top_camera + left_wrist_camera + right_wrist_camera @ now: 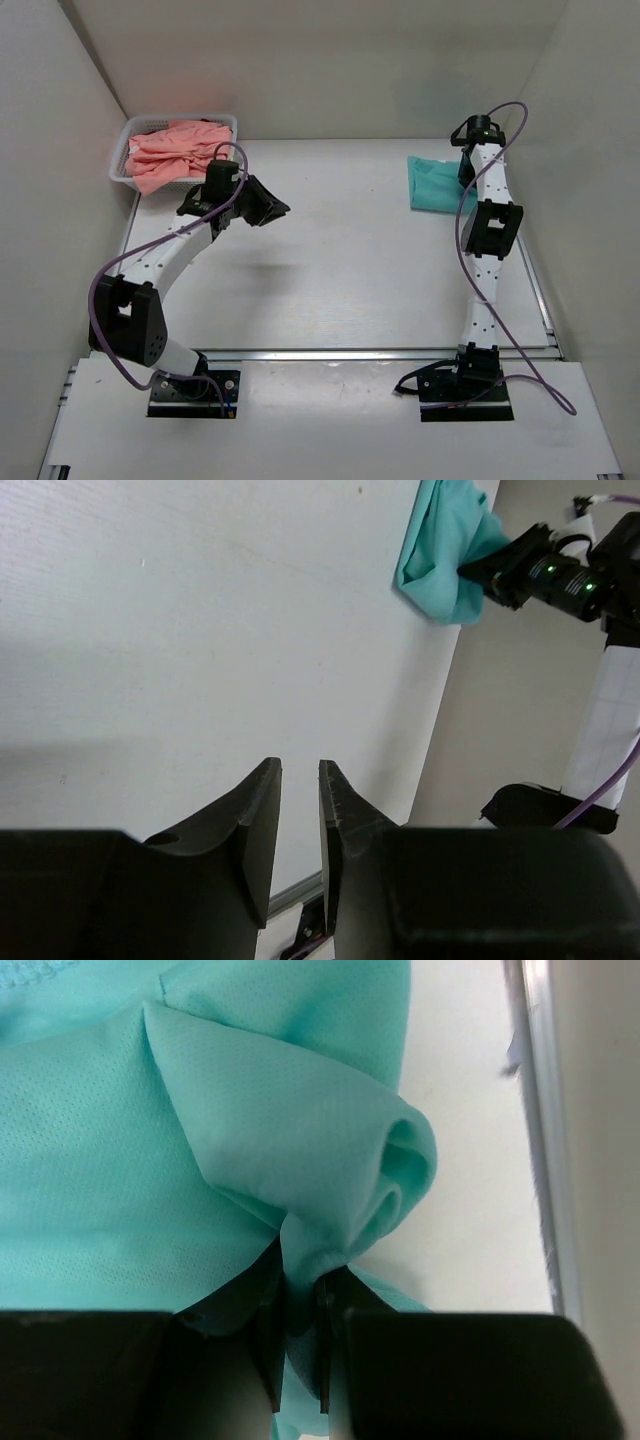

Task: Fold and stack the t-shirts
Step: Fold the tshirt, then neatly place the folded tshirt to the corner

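My right gripper slides the teal t-shirt outward and toward the wall beside its bunched fold next, then opens. Bare table shows between that fold and the wall.
A folded teal-green t-shirt (432,184) lies at the right back of the table. My right gripper (464,172) is at the shirt's right edge, shut on a bunched fold of the teal cloth (330,1160), which is pinched between its fingertips (300,1282). The left wrist view shows the same teal t-shirt (445,550) with the right gripper (478,572) on it. The salmon-pink t-shirts (180,152) lie crumpled in the basket. My left gripper (268,206) hovers over the table right of the basket, its jaws (300,772) a narrow gap apart with nothing between them.
The white mesh basket (119,166) stands at the back left corner against the wall. White walls close the table on the left, back and right. A metal rail (380,353) runs along the table's near edge in front of the arm bases.
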Controlling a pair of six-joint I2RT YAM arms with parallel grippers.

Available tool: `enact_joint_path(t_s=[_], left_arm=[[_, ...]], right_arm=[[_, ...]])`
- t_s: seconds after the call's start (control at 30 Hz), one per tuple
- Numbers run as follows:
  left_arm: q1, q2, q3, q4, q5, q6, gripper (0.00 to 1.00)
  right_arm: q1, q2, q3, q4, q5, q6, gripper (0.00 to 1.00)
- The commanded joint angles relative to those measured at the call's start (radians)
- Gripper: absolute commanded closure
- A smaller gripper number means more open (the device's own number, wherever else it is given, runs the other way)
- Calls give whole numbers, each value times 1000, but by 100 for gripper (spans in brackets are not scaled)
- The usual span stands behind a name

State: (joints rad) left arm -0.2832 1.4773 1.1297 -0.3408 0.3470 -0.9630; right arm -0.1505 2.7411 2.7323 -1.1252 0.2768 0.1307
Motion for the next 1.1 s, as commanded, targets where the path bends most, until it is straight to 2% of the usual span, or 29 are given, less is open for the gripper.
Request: enact_joint_path(t_s=[0.0,0.23,0.37,0.47,0.63,0.8,0.9,1.0,1.07], left_arm=[[-25,-45,-19,-1,9,20,67],[-39,-38,-13,-12,14,20,67],[-39,-29,2,-20,7,29,69],[-53,-20,-4,-21,1,33,70],[-65,-23,-30,-7,-5,23,70],[-77,-22,-18,-17,-20,30,69],[-79,-25,-31,-17,-14,33,69],[-77,-41,-37,-12,-11,17,69],[-76,-60,-39,-9,-6,12,69]], right_arm=[[-37,-38,30,138,-13,-85,97],[-95,15,36,304,-25,-161,99],[-121,38,55,373,-74,-181,94],[-138,52,61,424,-138,-187,85],[-156,72,61,498,-208,-186,77],[-159,63,86,565,-255,-195,61],[-139,34,83,637,-232,-216,54],[-132,-15,90,634,-216,-206,35],[-127,-44,81,611,-194,-210,28]])
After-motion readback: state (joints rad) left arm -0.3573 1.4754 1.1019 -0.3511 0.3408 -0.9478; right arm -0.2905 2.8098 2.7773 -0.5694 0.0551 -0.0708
